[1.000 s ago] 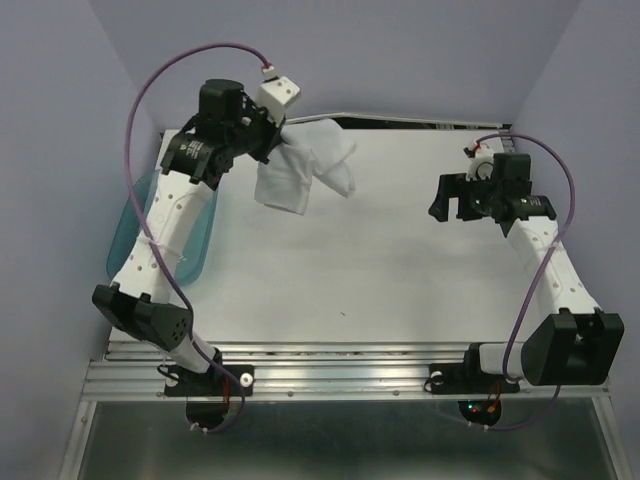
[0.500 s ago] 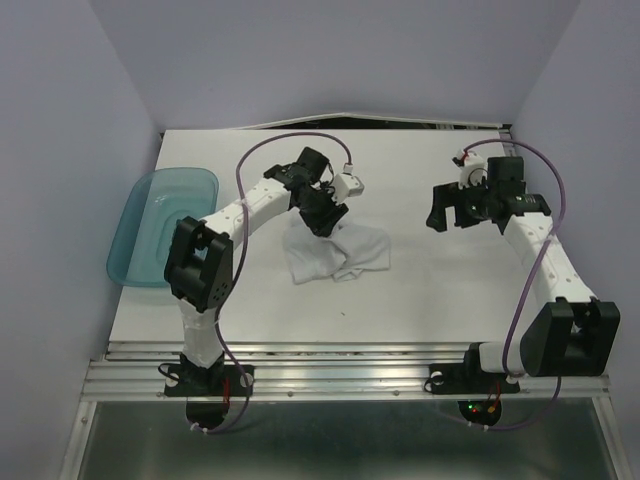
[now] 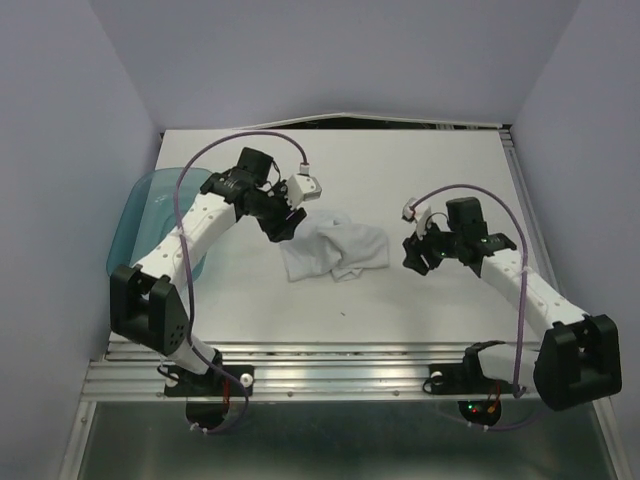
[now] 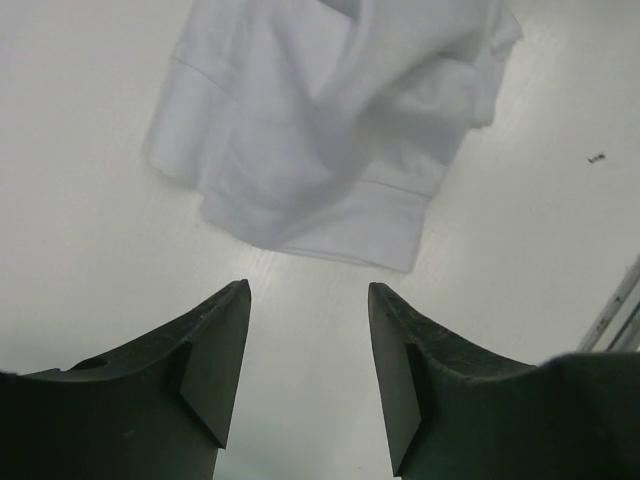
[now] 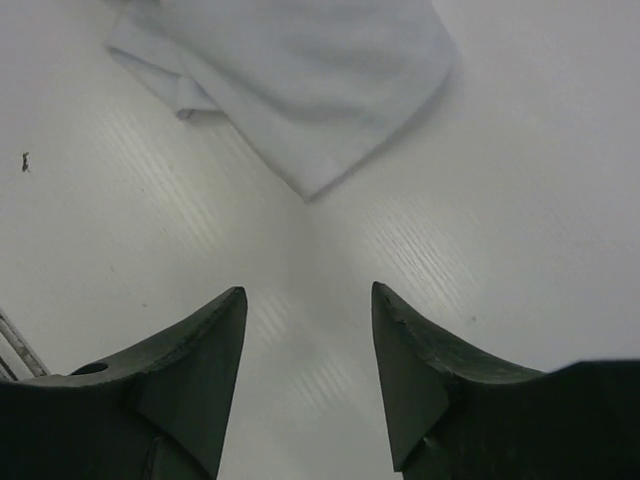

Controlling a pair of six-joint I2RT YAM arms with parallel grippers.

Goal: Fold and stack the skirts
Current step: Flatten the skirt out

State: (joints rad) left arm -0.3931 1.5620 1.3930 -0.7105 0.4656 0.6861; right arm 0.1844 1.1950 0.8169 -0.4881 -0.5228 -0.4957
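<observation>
The skirt's near corner by the tray side lies flat beyond the skirt's heaped folds, so my left gripper will lower and draw back next to close there.
One white skirt (image 3: 335,250) lies crumpled in a loose heap at the middle of the table. In the left wrist view the skirt (image 4: 330,120) fills the upper half; in the right wrist view a corner of the skirt (image 5: 310,80) points toward the jaws. My left gripper (image 3: 284,226) hovers just beyond the cloth's upper left edge, open and empty, as the left gripper (image 4: 308,300) shows bare table between its fingers. The right gripper (image 3: 415,256) is a short way right of the cloth, and the right gripper (image 5: 308,300) is open with nothing in it.
A translucent teal tray (image 3: 135,225) sits at the table's left edge, partly under the left arm. Metal rails (image 3: 330,365) run along the near edge. Walls close in the table on the left, back and right.
The left gripper carried the skirt from the back left, dropped it at the middle and drew back left, open. The right arm swung down and left toward the cloth, its jaws narrowing.
</observation>
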